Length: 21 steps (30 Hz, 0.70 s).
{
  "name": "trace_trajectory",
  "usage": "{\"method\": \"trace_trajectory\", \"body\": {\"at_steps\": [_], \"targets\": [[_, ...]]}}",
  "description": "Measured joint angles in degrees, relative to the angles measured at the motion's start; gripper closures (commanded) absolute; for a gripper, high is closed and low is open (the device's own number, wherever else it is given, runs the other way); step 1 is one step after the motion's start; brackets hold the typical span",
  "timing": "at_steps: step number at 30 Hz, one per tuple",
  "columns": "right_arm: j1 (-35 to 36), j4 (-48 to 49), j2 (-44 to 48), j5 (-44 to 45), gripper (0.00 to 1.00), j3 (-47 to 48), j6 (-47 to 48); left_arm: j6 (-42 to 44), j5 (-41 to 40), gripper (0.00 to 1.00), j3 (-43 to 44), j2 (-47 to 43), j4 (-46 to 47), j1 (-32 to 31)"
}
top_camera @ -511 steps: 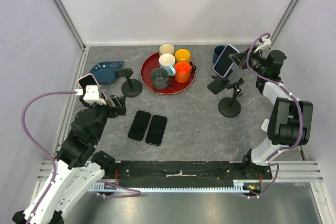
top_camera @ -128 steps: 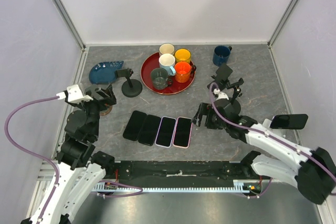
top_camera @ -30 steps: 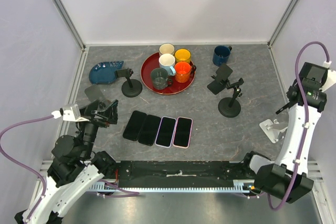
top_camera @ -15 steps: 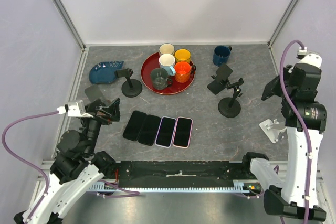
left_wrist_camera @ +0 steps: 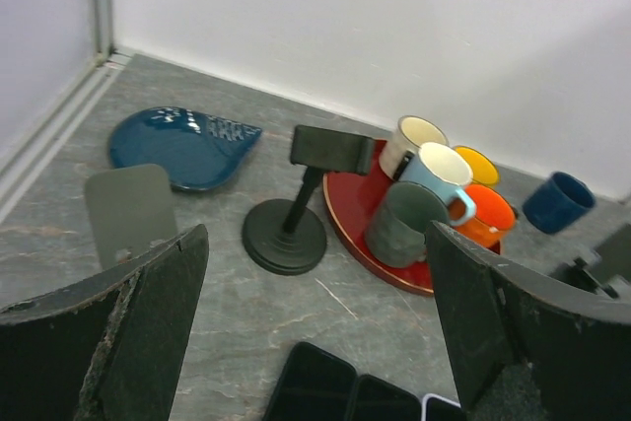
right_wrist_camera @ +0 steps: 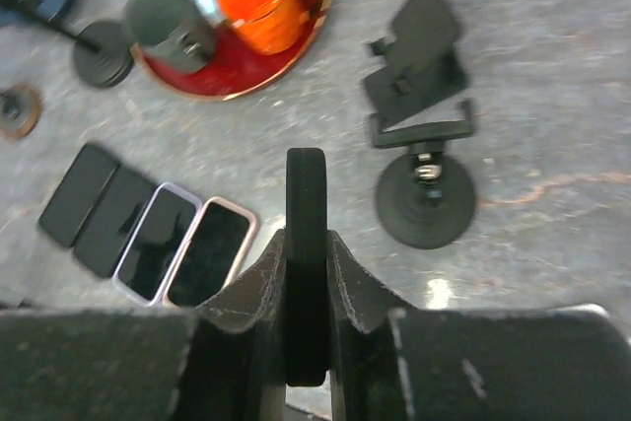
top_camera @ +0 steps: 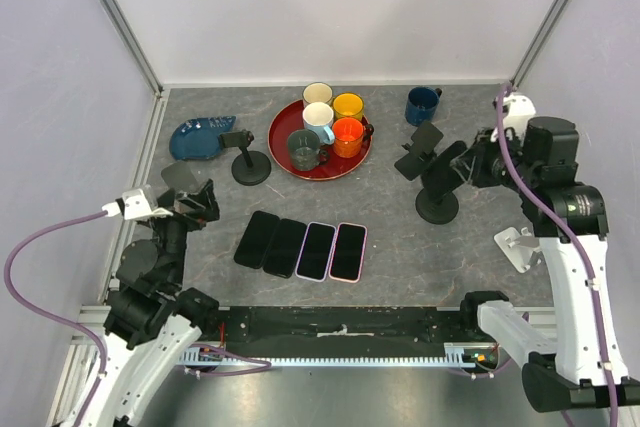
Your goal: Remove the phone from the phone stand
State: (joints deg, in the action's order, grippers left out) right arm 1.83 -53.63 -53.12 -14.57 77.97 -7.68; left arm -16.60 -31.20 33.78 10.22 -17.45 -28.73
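I will next move my right gripper down and back toward the row of phones. I will tilt and let go of the black phone beside the pink-edged one, where the tabletop is clear.
My right gripper (top_camera: pixel 470 164) is shut on a black phone (top_camera: pixel 452 159), held edge-on above the table beside the black phone stand (top_camera: pixel 437 192). In the right wrist view the phone (right_wrist_camera: pixel 306 184) stands upright between the jaws of that gripper (right_wrist_camera: pixel 306 248), and the black stand (right_wrist_camera: pixel 422 170) below has an empty cradle. A white phone stand (top_camera: pixel 519 245) at the right edge is empty. Several phones (top_camera: pixel 300 245) lie in a row at the table's front. My left gripper (top_camera: pixel 196 203) is open with nothing in it, its fingers (left_wrist_camera: pixel 108 332) wide apart.
A red tray (top_camera: pixel 283 152) holds several mugs. A dark blue mug (top_camera: pixel 421 104) stands behind the right black stand. Another empty black stand (top_camera: pixel 247 159), a blue dish (top_camera: pixel 198 136) and a grey stand plate (top_camera: pixel 177 177) sit at the left.
My right arm has swung in from the right wall, to the left, carrying the phone to beside the black stand. The left gripper has shifted slightly and stays open.
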Motion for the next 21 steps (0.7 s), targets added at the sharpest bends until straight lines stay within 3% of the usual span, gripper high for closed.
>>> {"method": "trace_trajectory", "body": {"at_steps": [8, 21], "targets": [[6.2, 3.7, -1.4, -12.9, 1.00, -11.6, -1.0, 0.0, 0.4, 0.04, 0.0, 1.3, 0.0, 8.2], [18.6, 20.6, -9.2, -13.9, 1.00, -35.7, -9.0, 0.0, 0.4, 0.04, 0.0, 4.1, 0.0, 10.2]]}}
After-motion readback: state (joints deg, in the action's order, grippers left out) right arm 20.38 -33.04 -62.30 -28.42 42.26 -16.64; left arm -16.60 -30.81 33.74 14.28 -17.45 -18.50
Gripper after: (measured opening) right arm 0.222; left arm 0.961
